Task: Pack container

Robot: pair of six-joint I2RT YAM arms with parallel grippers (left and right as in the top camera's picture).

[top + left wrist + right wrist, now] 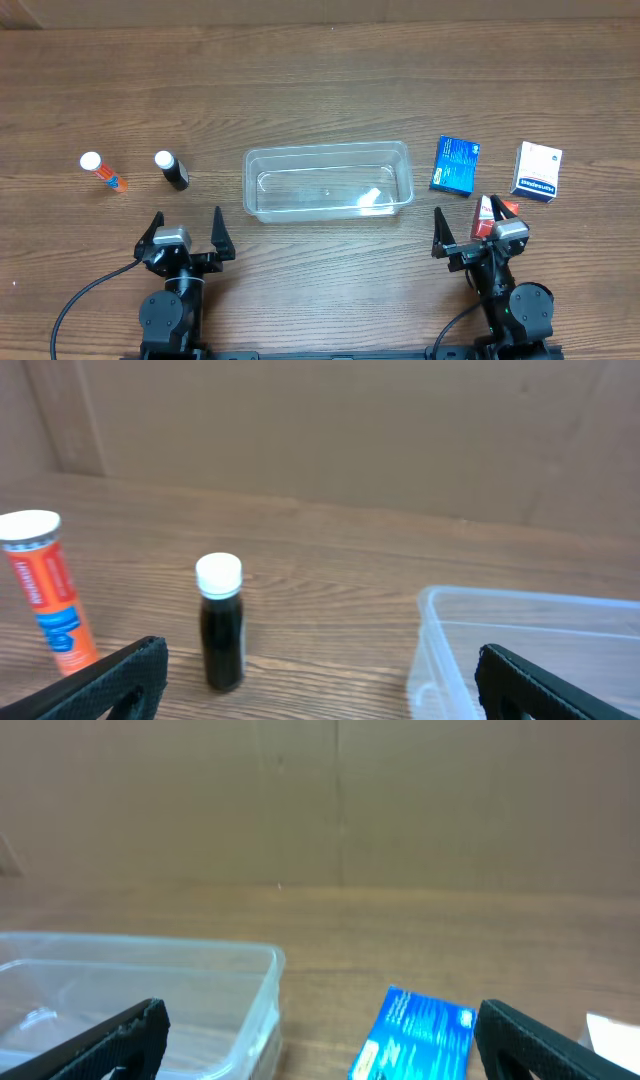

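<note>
The black bottle, with its cap on top, stands outward of my left gripper, so next my left gripper should reach outward, tilt its fingers downward and close on the white cap point(219, 574).
The clear plastic container point(328, 181) sits empty at the table's middle; it also shows in the left wrist view point(520, 650) and the right wrist view point(150, 990). An orange tube point(103, 172) and a black bottle with a white cap point(171, 170) lie to its left. A blue box point(455, 165), a white box point(537, 171) and a small red item point(490, 213) lie to its right. My left gripper point(186, 237) is open and empty near the front edge, below the bottle point(221, 622). My right gripper point(467, 235) is open and empty, below the blue box point(420, 1035).
The wooden table point(320, 90) stretches back to a brown cardboard wall point(320, 430). The orange tube point(45, 590) stands left of the bottle in the left wrist view. Both arm bases sit at the front edge.
</note>
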